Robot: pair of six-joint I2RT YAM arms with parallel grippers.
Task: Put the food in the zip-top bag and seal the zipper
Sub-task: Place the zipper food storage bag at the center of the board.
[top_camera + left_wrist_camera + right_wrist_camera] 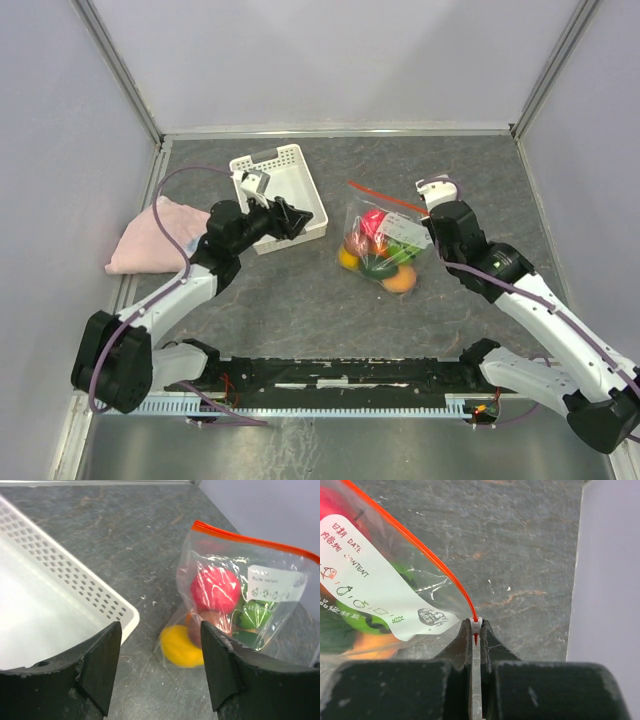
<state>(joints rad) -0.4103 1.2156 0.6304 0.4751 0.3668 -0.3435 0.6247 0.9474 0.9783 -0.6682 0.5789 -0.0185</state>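
Note:
The slider sits at the zipper's end, so the robot's right gripper should lower and draw back, toward the right in the top view, and then release the white slider (476,625).
The clear zip-top bag (385,248) lies on the table right of centre and holds the food: a red-pink piece (215,587), a yellow one (180,646), green ones (255,616) and an orange one (400,280). The orange-red zipper (385,198) runs along the bag's far edge. My right gripper (427,215) is shut on the white slider (476,625) at the right end of the zipper (415,545). My left gripper (300,222) is open and empty, hovering between the basket and the bag, with the bag ahead of it (160,667).
A white perforated basket (300,190) stands at the back left of the bag, and no food shows in it in the left wrist view (75,585). A pink cloth (150,238) lies by the left wall. Grey walls enclose the table.

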